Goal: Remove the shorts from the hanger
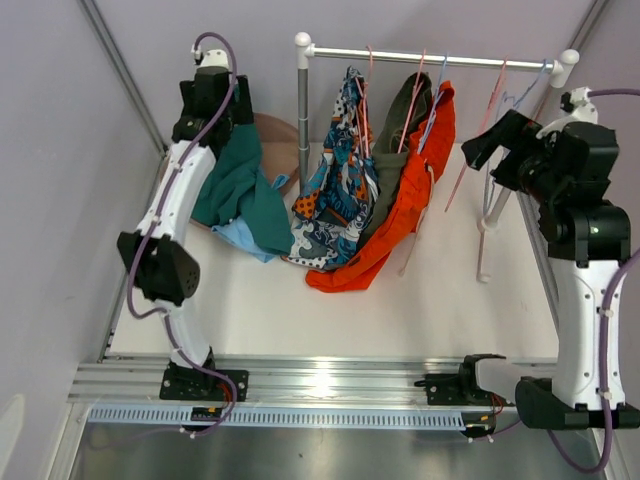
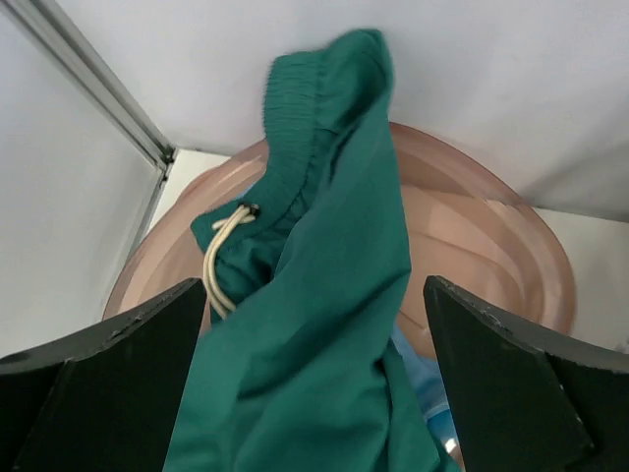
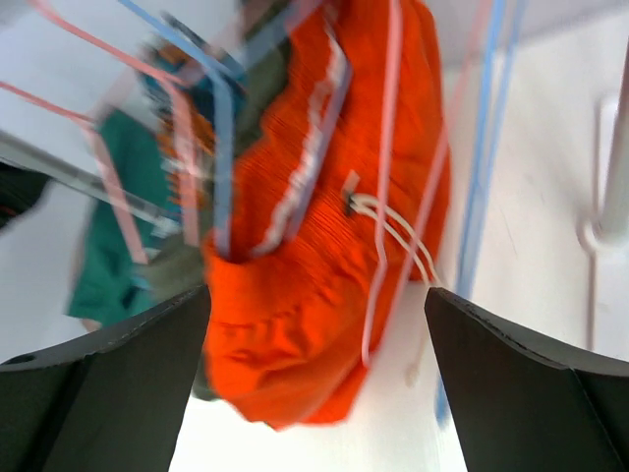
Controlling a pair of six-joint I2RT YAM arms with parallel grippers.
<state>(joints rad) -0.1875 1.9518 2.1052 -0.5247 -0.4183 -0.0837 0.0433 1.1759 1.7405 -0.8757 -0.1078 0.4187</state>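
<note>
I will move my right gripper to the left in the top view next, onto the blue wire of the hanger beside the orange shorts' waistband. The orange shorts are still hanging on their blue hanger.
The dark teal shorts [image 1: 243,190] lie bunched at the back left, over the light blue shorts [image 1: 240,238] on the table. My left gripper [image 1: 232,125] is open, and the teal cloth [image 2: 324,324] with its white drawstring fills the gap between the spread fingers [image 2: 118,374]. The printed shorts [image 1: 340,185], olive green shorts [image 1: 405,110] and bright orange shorts [image 1: 400,215] hang on hangers from the rail [image 1: 440,55]. My right gripper [image 1: 478,148] is open and empty, right of the orange shorts [image 3: 314,256] and facing them.
A pinkish-brown bowl [image 2: 482,246] sits at the back left under the teal shorts, next to the rail's grey post [image 1: 303,120]. Empty pink and blue hangers [image 1: 500,100] hang at the rail's right end. The rail's white right leg [image 1: 495,210] stands near my right arm.
</note>
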